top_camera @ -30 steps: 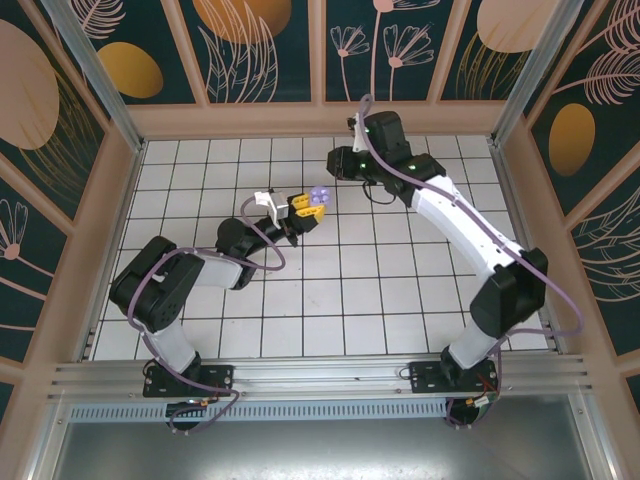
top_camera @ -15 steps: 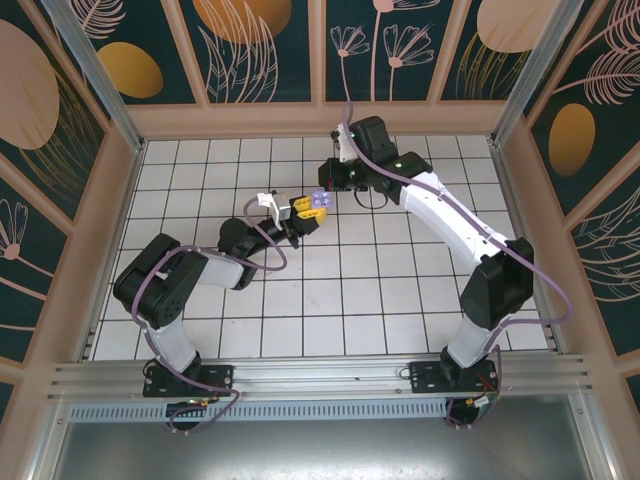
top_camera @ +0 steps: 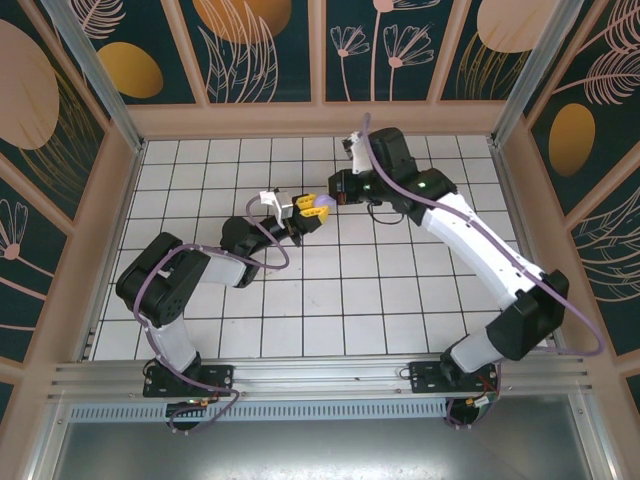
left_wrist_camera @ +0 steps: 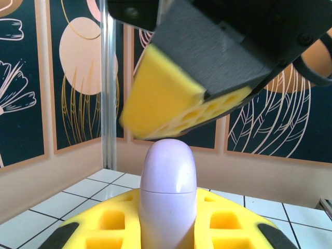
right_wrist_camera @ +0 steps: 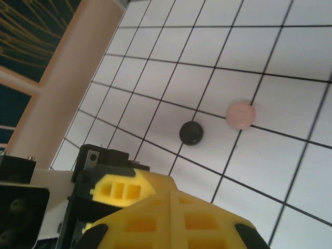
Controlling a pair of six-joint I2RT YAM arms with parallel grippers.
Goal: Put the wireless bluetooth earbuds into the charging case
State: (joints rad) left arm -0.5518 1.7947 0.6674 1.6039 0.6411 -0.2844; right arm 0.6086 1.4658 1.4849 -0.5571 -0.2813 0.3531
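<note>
The lavender case (top_camera: 325,200) already has its lid down, so I will next tip over my left gripper, lower the case to the white tiles and release it there.
My left gripper (top_camera: 310,208) is shut on a lavender charging case (left_wrist_camera: 168,192), held upright between its yellow fingers (left_wrist_camera: 109,223). The case's lid is down, with a thin seam around its middle. My right gripper (right_wrist_camera: 174,207) is shut with nothing between its pads. It hovers just over the case's rounded top, and its yellow fingers (left_wrist_camera: 171,104) hang above the case in the left wrist view. From above, the lavender case (top_camera: 325,200) shows between the two grippers. The earbuds are out of view.
A black round case (right_wrist_camera: 191,133) and a pink round case (right_wrist_camera: 240,115) lie close together on the white gridded floor (right_wrist_camera: 290,62) beneath the right wrist. The wooden back wall (top_camera: 320,118) runs close behind the grippers.
The right arm swung toward the front while its jaws closed, and it now sits right above the lavender case. The case looked open before; its lid is now down. The left gripper kept its hold.
</note>
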